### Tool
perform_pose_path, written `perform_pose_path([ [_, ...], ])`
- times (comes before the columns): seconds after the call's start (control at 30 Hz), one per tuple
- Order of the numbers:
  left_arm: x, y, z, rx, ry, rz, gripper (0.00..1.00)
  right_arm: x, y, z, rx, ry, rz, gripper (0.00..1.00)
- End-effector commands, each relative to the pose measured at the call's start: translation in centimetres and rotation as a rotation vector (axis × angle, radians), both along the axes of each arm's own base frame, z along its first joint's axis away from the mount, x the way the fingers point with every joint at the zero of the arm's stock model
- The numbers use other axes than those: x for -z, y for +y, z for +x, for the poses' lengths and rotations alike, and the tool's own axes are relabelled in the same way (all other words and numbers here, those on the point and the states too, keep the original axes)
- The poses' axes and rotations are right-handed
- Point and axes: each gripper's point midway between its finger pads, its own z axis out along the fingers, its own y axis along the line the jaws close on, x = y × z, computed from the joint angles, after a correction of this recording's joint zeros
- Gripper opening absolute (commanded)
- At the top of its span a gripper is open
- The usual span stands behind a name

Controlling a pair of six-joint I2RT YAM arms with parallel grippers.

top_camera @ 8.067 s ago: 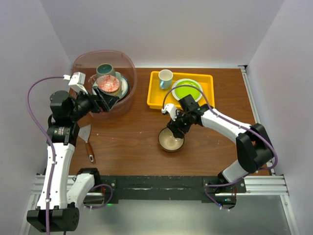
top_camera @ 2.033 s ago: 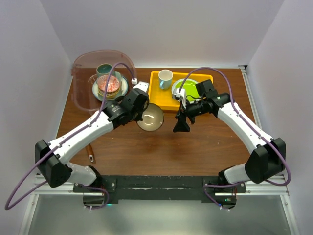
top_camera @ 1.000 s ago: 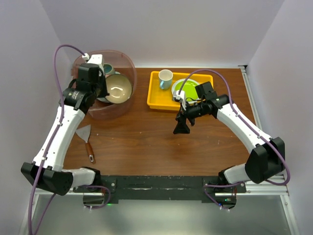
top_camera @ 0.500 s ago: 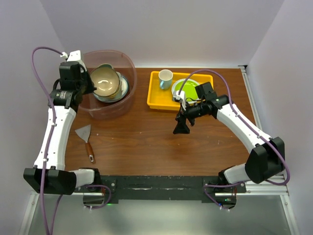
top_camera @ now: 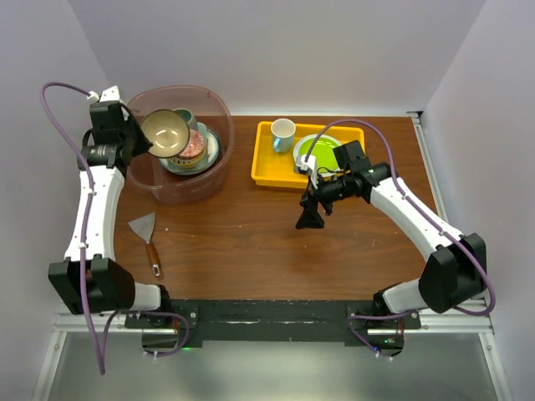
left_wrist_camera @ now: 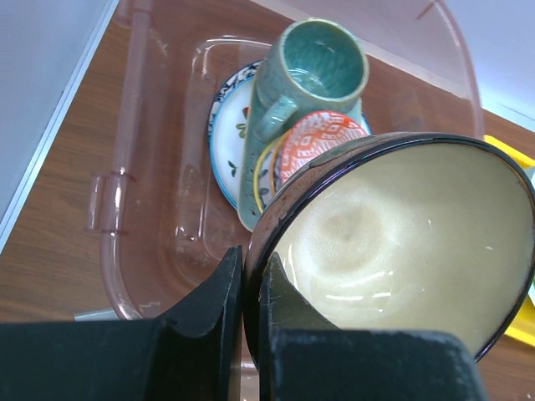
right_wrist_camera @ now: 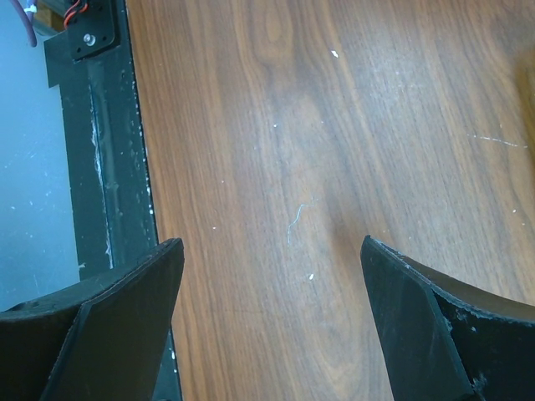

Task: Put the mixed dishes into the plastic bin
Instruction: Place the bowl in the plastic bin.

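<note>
The left gripper will next move right in the top view and down, and let go of the cream-glazed bowl's rim over the red-patterned bowl (top_camera: pixel 195 149) (left_wrist_camera: pixel 316 138), because the red-patterned bowl is below it on that side.
The plastic bin (top_camera: pixel 219 107) stands at the table's back left, translucent pink (left_wrist_camera: pixel 134 167). Inside it a teal mug (top_camera: pixel 181 118) (left_wrist_camera: pixel 313 71) and a red-patterned bowl (top_camera: pixel 195 149) (left_wrist_camera: pixel 316 138) rest on a blue floral plate (top_camera: pixel 211 150) (left_wrist_camera: pixel 227 142). My left gripper (top_camera: pixel 142 142) (left_wrist_camera: pixel 249 255) is shut on the dark rim of a cream-glazed bowl (top_camera: pixel 165 134) (left_wrist_camera: pixel 401 242). It holds the bowl tilted above the bin's left side. My right gripper (top_camera: pixel 308 219) (right_wrist_camera: pixel 269 246) hangs open over bare wood at mid-table, nothing between its fingers.
A yellow tray (top_camera: pixel 264 170) at the back centre holds a small white cup (top_camera: pixel 282 134) and a lime-green plate (top_camera: pixel 322 152). A scraper with a wooden handle (top_camera: pixel 147 236) lies near the left front. The table's black front rail (right_wrist_camera: pixel 100 125) shows in the right wrist view.
My left arm has taken the bowl from mid-table and moved it over the bin. The right arm has risen and opened its gripper.
</note>
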Motion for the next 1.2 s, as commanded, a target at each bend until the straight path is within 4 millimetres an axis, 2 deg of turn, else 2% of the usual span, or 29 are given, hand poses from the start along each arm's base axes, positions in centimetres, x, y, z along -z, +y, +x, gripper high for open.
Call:
perform_pose_path([
  [0.0, -4.3, 1.5, 3.2, -0.036, -0.193, -0.032, 0.0, -0.6, 0.3, 0.2, -0.005, -0.02, 0.037, 0.91],
  [0.07, -4.1, 2.3, 3.9, -0.052, -0.196, -0.036, 0.0, -0.5, 0.4, 0.1, -0.006, -0.016, 0.035, 0.91],
  [0.2, -3.3, 2.0, 6.0, -0.022, -0.174, -0.074, 0.0, -0.4, 0.4, 0.2, -0.005, -0.014, 0.036, 0.91],
  [0.4, -2.8, 2.5, 7.8, -0.033, -0.162, -0.079, 0.0, -0.4, 0.2, 0.2, -0.001, -0.024, 0.032, 0.91],
  [0.63, -3.5, 1.4, 9.4, 0.019, -0.188, -0.146, 0.0, -0.2, 0.3, 0.2, -0.004, -0.013, 0.035, 0.91],
  [0.8, -3.1, 0.1, 10.2, 0.069, -0.182, -0.179, 0.0, -0.1, 0.3, 0.2, -0.003, -0.012, 0.036, 0.91],
  [0.93, -1.9, -0.8, 10.7, 0.083, -0.114, -0.116, 0.0, -0.1, 0.4, 0.1, -0.006, -0.011, 0.038, 0.91],
  [0.97, -1.9, -0.4, 11.1, 0.06, -0.105, -0.085, 0.0, -0.2, 0.3, 0.2, -0.005, -0.014, 0.039, 0.91],
  [1.0, -1.7, -1.1, 11.3, 0.066, -0.093, -0.065, 0.0, -0.2, 0.4, 0.2, -0.005, -0.014, 0.041, 0.91],
  [1.17, -0.3, -0.6, 11.7, 0.016, -0.008, 0.074, 0.0, -0.4, 0.3, 0.1, -0.005, -0.02, 0.044, 0.91],
])
